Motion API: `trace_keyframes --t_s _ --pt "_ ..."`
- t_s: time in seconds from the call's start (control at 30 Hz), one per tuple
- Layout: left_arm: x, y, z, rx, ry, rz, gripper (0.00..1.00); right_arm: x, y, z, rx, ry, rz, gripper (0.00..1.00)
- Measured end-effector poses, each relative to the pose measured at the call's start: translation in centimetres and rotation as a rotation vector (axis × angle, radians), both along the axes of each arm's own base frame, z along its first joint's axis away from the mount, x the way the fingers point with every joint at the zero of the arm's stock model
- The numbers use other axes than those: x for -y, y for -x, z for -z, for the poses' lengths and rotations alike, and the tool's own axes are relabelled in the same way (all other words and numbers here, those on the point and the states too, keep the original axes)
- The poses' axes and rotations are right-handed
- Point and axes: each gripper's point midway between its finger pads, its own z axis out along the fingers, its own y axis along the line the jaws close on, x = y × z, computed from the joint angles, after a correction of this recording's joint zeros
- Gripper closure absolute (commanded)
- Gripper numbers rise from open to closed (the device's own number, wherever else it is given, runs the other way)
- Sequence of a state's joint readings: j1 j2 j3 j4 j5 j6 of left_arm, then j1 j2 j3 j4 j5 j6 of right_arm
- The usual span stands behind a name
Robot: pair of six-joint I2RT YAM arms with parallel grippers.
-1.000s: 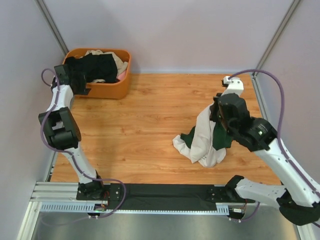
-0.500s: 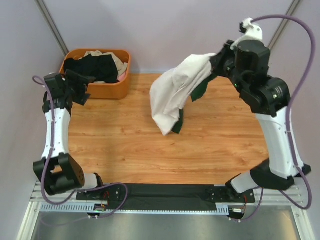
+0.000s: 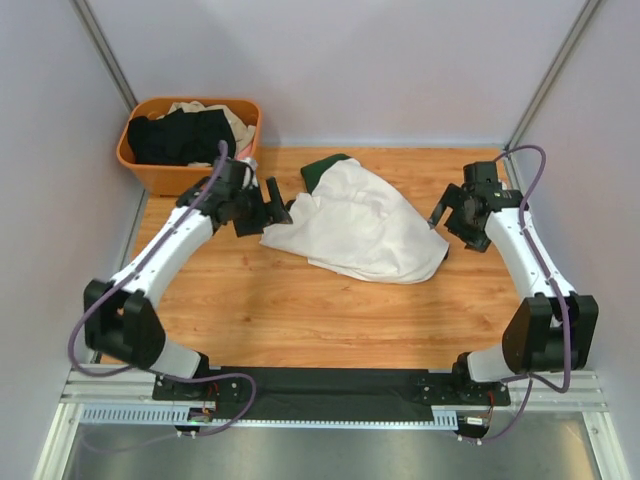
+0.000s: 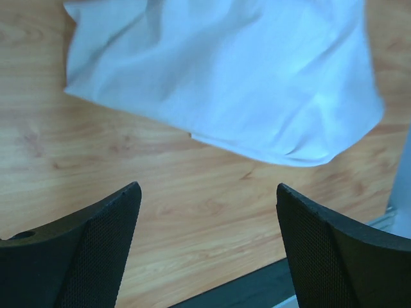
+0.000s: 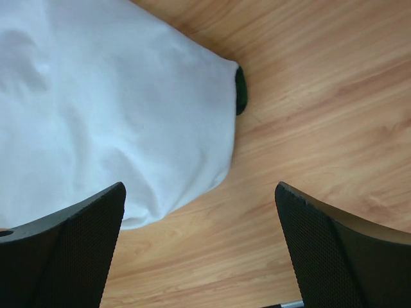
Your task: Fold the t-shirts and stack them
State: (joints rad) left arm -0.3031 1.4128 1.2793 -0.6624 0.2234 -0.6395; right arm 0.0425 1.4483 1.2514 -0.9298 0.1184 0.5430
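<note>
Next, my left gripper moves down to pinch the white t-shirt's near edge (image 3: 283, 246) (image 4: 125, 110), below my open gripper, beside its basket-side corner where bare wood borders the t-shirt.
A white t-shirt (image 3: 360, 228) with a dark green part (image 3: 325, 168) at its far edge lies loosely spread and rumpled on the wooden table. My left gripper (image 3: 272, 206) hovers open at its left edge, holding nothing; in the left wrist view the white cloth (image 4: 218, 70) lies beyond the open gripper (image 4: 207, 190). My right gripper (image 3: 440, 214) stands open at the shirt's right edge, empty. The right wrist view shows the white cloth (image 5: 109, 109) and a green bit (image 5: 240, 90) ahead of the open gripper (image 5: 199, 186). More t-shirts, black (image 3: 180, 135) and beige (image 3: 236, 120), sit in the basket.
The orange plastic basket (image 3: 150, 176) stands at the far left corner of the table (image 3: 300, 310). Grey walls with metal posts close the back and sides. A black strip and metal rail run along the near edge.
The right gripper swung the white shirt up and across, then opened and let it drop flat on the table. The left arm moved from the basket to the shirt's left edge.
</note>
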Motion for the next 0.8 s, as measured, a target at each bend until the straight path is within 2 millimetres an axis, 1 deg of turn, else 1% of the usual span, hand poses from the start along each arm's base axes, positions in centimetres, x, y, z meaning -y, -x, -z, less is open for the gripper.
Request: trace_keyframes --t_s 0.03,0.1,0.13,0.2,0.27,0.37,0.43,0.47,0.53,0.57,0.67,0.73,0.8 --pt "0.8 0.3 2.3 -0.06 -0.024 0.026 0.1 -0.4 -0.1 -0.3 0.017 -0.016 -0.01 0.0" --pt "1.6 0.7 5.8 -0.149 -0.066 0.054 0.1 -1.3 -0.8 -1.7 0.084 -0.057 -0.043 0.0" --pt "1.7 0.7 7.3 -0.184 -0.089 0.053 0.09 -1.9 -1.4 -2.5 0.127 -0.082 -0.07 0.0" --pt "1.2 0.6 9.2 -0.224 -0.131 0.034 0.09 -3.1 -2.2 -3.4 0.174 -0.117 -0.127 0.0" --pt "0.4 0.1 9.7 -0.222 -0.16 0.006 0.08 -4.5 -3.4 -3.9 0.196 -0.143 -0.192 0.0" --pt "-0.2 -0.6 9.6 -0.195 -0.177 -0.022 0.08 -7.8 -6.9 -4.7 0.216 -0.157 -0.312 0.0" --pt "-0.5 -1.1 9.7 -0.176 -0.181 -0.04 0.04 -10.7 -10.8 -5.0 0.228 -0.153 -0.386 0.0" --pt "-0.7 -1.2 9.9 -0.171 -0.183 -0.047 0.02 -12.3 -13.3 -5.3 0.251 -0.151 -0.417 0.0" --pt "-1.2 -0.9 10.8 -0.18 -0.184 -0.064 0.01 -14.9 -17.4 -5.1 0.277 -0.142 -0.454 0.0" --pt "-1.4 -0.8 11.3 -0.191 -0.186 -0.068 0.0 -15.8 -18.9 -4.7 0.29 -0.133 -0.464 0.0" --pt "-1.8 -0.7 12.5 -0.219 -0.19 -0.075 0.0 -18.1 -22.8 -2.3 0.281 -0.101 -0.478 0.0" --pt "-1.8 -1.2 13.2 -0.225 -0.187 -0.081 0.0 -18.4 -24.1 0.2 0.251 -0.061 -0.466 0.0" --pt "-1.5 -1.6 14.3 -0.238 -0.178 -0.077 0.0 -17.8 -24.1 2.7 0.201 -0.014 -0.446 0.0"
